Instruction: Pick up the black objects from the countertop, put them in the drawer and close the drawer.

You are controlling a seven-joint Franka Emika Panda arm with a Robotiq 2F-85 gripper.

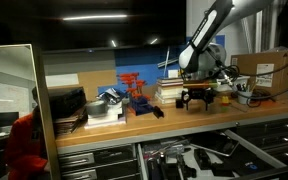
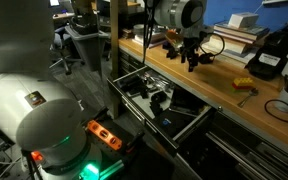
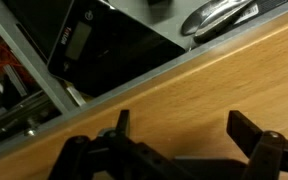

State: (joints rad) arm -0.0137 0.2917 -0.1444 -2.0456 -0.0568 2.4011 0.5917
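The robot should next move its gripper outward across the countertop from the counter edge, then lower it to the small black object.
My gripper (image 3: 184, 135) is open, its two dark fingers spread over bare wood of the countertop (image 3: 214, 80), with nothing between them. In both exterior views it hangs just above the bench top (image 1: 198, 97) (image 2: 191, 56), close to the front edge. The drawer (image 2: 189, 118) is pulled out below the countertop (image 2: 224, 95) and holds dark items (image 2: 136, 85). In the wrist view a black object (image 3: 99, 40) with a pale label lies in the drawer beyond the counter edge. A small black object (image 1: 156, 112) rests on the countertop (image 1: 104, 125) left of the gripper.
A red rack (image 1: 134, 88) and stacked boxes (image 1: 69, 105) stand on the bench to the left. A cardboard box (image 1: 269, 68) is behind the gripper. A stack of toy bricks (image 2: 242, 85) and a larger black box (image 2: 269, 55) sit further along the counter. The robot's base (image 2: 86, 165) fills the foreground.
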